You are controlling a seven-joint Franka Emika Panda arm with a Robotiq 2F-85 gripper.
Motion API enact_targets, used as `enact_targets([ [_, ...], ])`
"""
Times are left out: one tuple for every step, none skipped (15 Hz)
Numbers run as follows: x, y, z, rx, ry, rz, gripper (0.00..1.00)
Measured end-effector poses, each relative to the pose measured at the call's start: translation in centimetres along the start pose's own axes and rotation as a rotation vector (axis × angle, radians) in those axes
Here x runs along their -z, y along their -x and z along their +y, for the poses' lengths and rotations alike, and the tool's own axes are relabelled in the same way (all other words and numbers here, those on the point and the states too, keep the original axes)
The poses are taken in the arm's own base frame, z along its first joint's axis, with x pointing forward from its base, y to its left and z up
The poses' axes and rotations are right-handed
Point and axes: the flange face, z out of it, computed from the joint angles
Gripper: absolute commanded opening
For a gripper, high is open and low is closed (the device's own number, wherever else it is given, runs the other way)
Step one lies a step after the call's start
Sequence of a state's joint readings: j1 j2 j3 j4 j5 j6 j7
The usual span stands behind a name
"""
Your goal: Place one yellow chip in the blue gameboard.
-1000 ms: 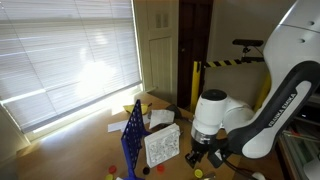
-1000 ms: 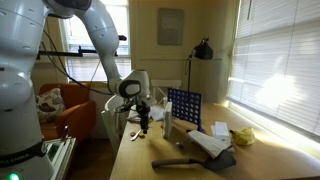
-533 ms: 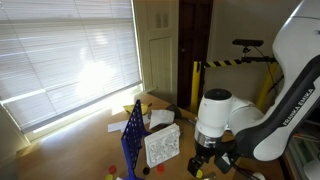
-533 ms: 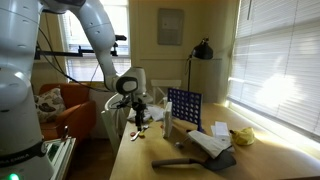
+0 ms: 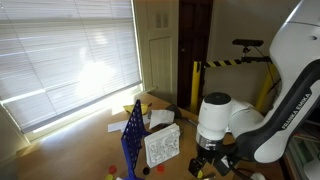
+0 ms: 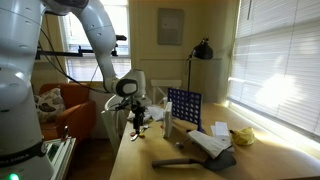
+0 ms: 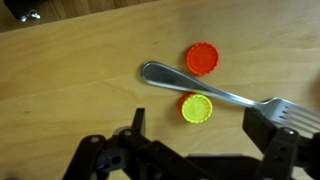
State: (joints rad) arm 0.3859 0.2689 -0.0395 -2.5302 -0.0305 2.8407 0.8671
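The yellow chip (image 7: 196, 108) by the fork lies below, between the open fingers, so my gripper comes down onto it next and closes on its rim.
A yellow chip (image 7: 196, 108) lies flat on the wooden table against a metal fork (image 7: 230, 92); an orange rim shows under its upper edge. An orange chip (image 7: 203, 59) lies on the fork's other side. My gripper (image 7: 203, 128) hovers just above the table, open, with its dark fingers (image 7: 268, 124) set wide on either side of the yellow chip and not touching it. The blue gameboard (image 5: 133, 140) stands upright on the table, also seen in an exterior view (image 6: 183, 108), well apart from the gripper (image 5: 206, 162), which hangs low (image 6: 138, 124).
A white speckled box (image 5: 161, 146) stands beside the gameboard. Loose red chips (image 5: 112, 170) lie near the board's foot. Papers and a dark object (image 6: 212, 147) and a yellow item (image 6: 240, 136) sit toward the window side. An orange chair (image 6: 70, 112) stands beyond the table edge.
The jaws have stayed wide apart. The arm has sunk lower toward the table over the chips.
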Motion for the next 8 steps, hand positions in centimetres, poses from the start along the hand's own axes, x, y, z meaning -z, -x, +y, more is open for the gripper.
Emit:
enact_targets([
  [-0.2, -0.2, 0.2, -0.016, 0.007, 0.002, 1.0],
  [-0.4, -0.3, 0.4, -0.031, 0.013, 0.002, 1.0],
  [-0.7, -0.3, 0.6, -0.044, 0.018, 0.0, 1.0],
  [-0.9, -0.4, 0.6, -0.057, 0.021, -0.001, 1.0],
  [-1.2, -0.3, 0.6, -0.071, 0.022, -0.002, 1.0],
  [-1.5, -0.2, 0.5, -0.082, 0.023, -0.002, 1.0],
  [-1.8, -0.2, 0.4, -0.093, 0.023, -0.001, 1.0],
  [-2.0, -0.1, 0.3, -0.103, 0.022, 0.0, 1.0],
])
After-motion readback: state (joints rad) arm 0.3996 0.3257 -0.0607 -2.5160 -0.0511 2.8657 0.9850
